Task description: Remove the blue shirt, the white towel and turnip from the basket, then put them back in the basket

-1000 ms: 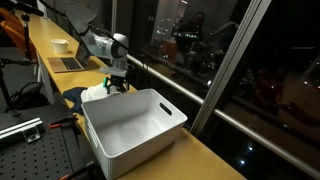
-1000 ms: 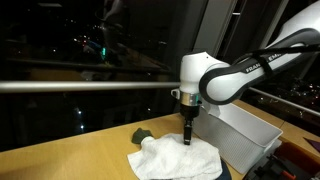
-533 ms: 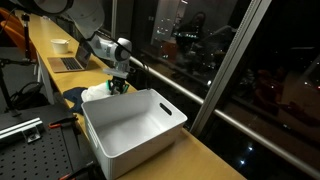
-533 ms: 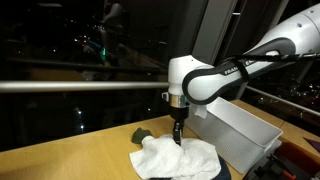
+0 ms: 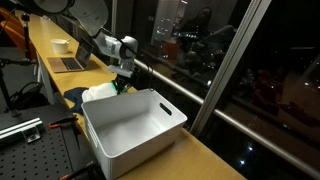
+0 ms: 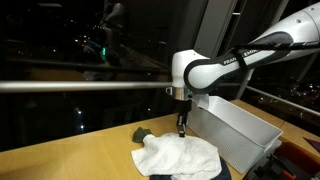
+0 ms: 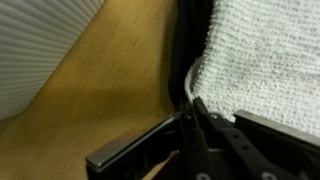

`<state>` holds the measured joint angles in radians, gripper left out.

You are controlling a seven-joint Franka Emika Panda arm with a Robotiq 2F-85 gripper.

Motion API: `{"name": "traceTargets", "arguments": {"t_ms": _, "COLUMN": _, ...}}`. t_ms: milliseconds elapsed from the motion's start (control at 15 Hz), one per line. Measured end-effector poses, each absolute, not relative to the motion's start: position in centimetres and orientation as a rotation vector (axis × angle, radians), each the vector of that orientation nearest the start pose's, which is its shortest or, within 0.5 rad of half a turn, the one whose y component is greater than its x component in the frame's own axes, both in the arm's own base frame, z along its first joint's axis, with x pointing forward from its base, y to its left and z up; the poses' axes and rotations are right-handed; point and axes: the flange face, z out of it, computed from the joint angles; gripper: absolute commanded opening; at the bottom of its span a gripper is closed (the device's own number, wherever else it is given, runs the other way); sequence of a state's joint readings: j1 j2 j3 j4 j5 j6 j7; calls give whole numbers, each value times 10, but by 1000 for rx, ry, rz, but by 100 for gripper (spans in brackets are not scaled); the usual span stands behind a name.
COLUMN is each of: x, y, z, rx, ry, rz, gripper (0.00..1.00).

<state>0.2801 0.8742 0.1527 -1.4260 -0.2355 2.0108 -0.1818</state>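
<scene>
My gripper, with the towel's hem pinched, lifts high next, moves over the open inside of the basket and releases the towel, since the white basket [image 6: 245, 128] stands empty.
The white towel [image 6: 180, 157] lies crumpled on the wooden table beside the white basket [image 6: 245, 128], and it fills the upper right of the wrist view [image 7: 265, 55]. My gripper [image 6: 181, 130] points straight down at the towel's far edge; its fingers are shut [image 7: 192, 100] and pinch a fold of the towel's hem. A dark green turnip [image 6: 141, 135] rests on the table just behind the towel. In an exterior view the blue shirt [image 5: 72, 97] lies left of the towel [image 5: 97, 92] and partly under it, and the basket [image 5: 150, 100] looks empty.
A laptop [image 5: 68, 63] and a white bowl [image 5: 60, 45] stand further along the table. A glass wall with a metal rail [image 6: 80, 86] runs close behind the gripper. A perforated metal plate [image 5: 25, 145] sits beside the basket.
The gripper went from open to shut at the towel's edge. It has shifted slightly toward the glass wall and come down a little.
</scene>
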Motion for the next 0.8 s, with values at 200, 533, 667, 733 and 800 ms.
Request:
{"name": "traceTargets", "arguments": {"t_ms": 200, "x": 631, "y": 251, "z": 185, "rx": -3018, "ry": -1105, "rz": 450, "gripper": 1}}
{"name": "traceTargets", "arguments": {"t_ms": 533, "x": 595, "y": 260, "z": 283, "rx": -3017, "ry": -1154, "rz": 423, "gripper": 1}}
{"name": "traceTargets", "arguments": {"t_ms": 667, "x": 577, "y": 273, "z": 330, "rx": -3031, "ry": -1201, "rz": 388, "gripper": 1}}
{"name": "traceTargets", "arguments": {"t_ms": 733, "x": 569, "y": 278, "z": 354, "rx": -3045, "ry": -1219, "rz": 362, "gripper": 1}}
{"name": "traceTargets", "arguments": {"t_ms": 800, "x": 561, "y": 281, "z": 380, "rx": -3065, "ry": -1232, "rz": 326, "gripper": 1}}
